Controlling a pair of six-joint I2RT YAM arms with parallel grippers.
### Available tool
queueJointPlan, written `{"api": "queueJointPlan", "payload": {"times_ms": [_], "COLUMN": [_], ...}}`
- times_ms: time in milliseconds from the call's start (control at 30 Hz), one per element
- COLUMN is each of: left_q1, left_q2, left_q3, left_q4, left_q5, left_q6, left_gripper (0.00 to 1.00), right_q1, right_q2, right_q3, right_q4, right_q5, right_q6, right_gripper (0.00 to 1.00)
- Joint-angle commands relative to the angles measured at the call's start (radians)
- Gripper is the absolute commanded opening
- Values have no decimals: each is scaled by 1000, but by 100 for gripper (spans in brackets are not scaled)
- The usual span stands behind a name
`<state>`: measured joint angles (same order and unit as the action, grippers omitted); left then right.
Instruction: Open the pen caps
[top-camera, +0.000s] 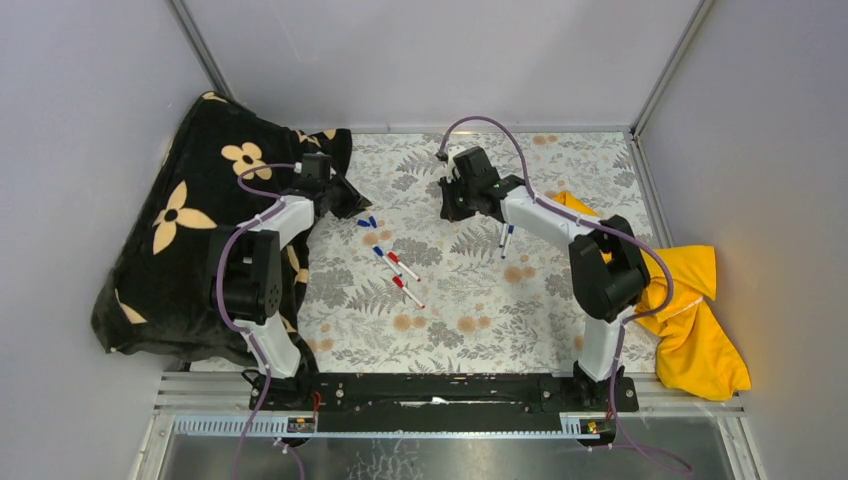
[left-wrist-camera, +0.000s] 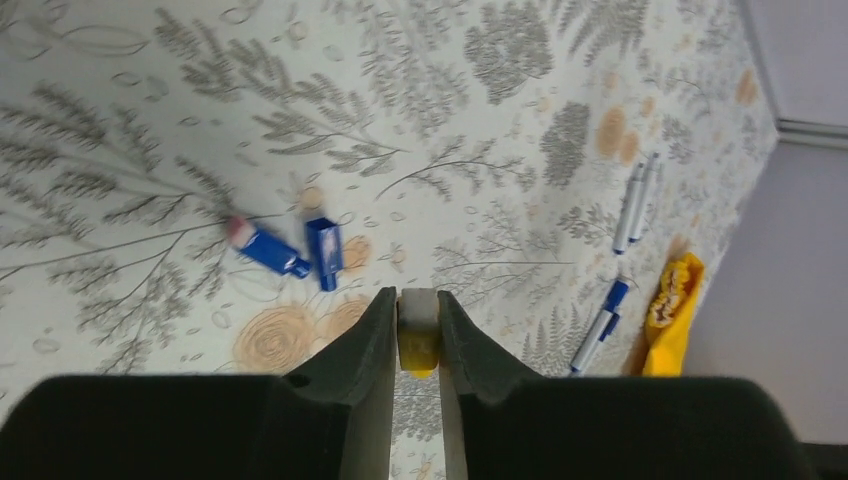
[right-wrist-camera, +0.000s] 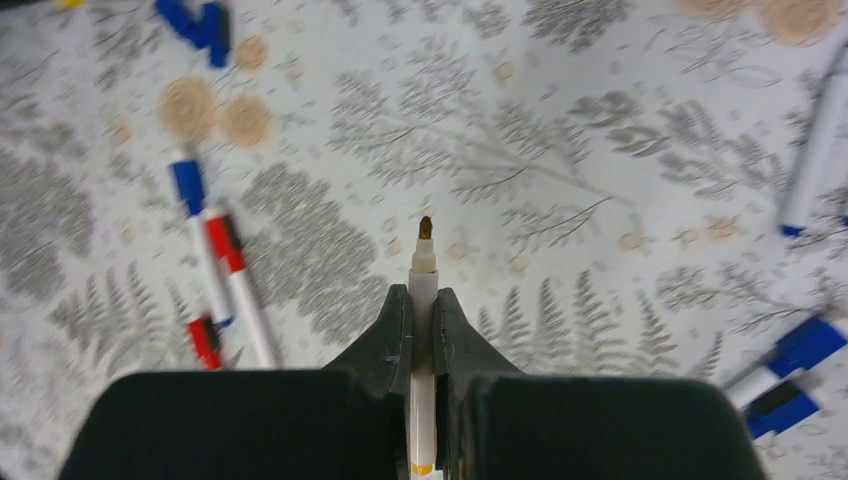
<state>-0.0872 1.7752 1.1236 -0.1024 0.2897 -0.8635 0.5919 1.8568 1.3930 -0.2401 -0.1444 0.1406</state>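
My right gripper lowers rightward in the wrist view onto the cloth beside the white pens and releases next, since the pen's brown tip is bare.
My left gripper (left-wrist-camera: 412, 295) (top-camera: 347, 197) is shut on a yellow pen cap (left-wrist-camera: 418, 338), held above the cloth. My right gripper (right-wrist-camera: 422, 292) (top-camera: 452, 203) is shut on a white pen barrel (right-wrist-camera: 422, 400) with a yellow band at its rear. Its bare brown tip (right-wrist-camera: 425, 228) points forward. Two loose blue caps (left-wrist-camera: 272, 250) (left-wrist-camera: 324, 250) lie on the cloth just ahead of the left gripper, and they also show in the top view (top-camera: 368, 222). A blue-capped pen (right-wrist-camera: 198, 235) and two red-capped pens (right-wrist-camera: 235, 280) (right-wrist-camera: 205, 340) lie in the middle (top-camera: 398, 268).
More blue-ended pens (top-camera: 505, 238) (right-wrist-camera: 790, 365) lie near the right arm. A black flowered cloth (top-camera: 180, 230) is heaped on the left and a yellow cloth (top-camera: 695, 320) on the right. The floral tablecloth (top-camera: 470, 310) covers the table between grey walls.
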Motion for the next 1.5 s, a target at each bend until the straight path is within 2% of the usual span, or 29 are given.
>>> {"api": "queueJointPlan", "payload": {"times_ms": [0, 167, 500, 800, 1000, 1133, 1300, 1467], "left_q1": [3, 3, 3, 0, -9, -20, -39, -52], "left_q2": [-28, -31, -46, -93, -139, -161, -168, -164], "left_q3": [-3, -21, -54, -72, -79, -81, -73, -72], "left_q4": [-105, -111, -95, -69, -43, -29, -25, -24], "left_q5": [-88, -108, -117, -109, -104, -101, -103, -106], "left_q6": [41, 30, 9, -19, -43, -54, -60, -62], "left_gripper": [30, 40, 40, 41, 41, 41, 41, 41], "right_q1": [-45, -85, -134, -154, -165, -170, -173, -173], "right_q2": [107, 197, 318, 415, 452, 478, 501, 477], "right_q3": [111, 199, 339, 424, 441, 453, 460, 427], "right_q4": [-43, -40, -86, -119, -116, -117, -119, -82], "right_q5": [107, 131, 140, 220, 301, 344, 348, 348], "right_q6": [-64, -91, -136, -214, -250, -278, -291, -282], "right_gripper": [0, 0, 0, 0, 8, 25, 34, 36]}}
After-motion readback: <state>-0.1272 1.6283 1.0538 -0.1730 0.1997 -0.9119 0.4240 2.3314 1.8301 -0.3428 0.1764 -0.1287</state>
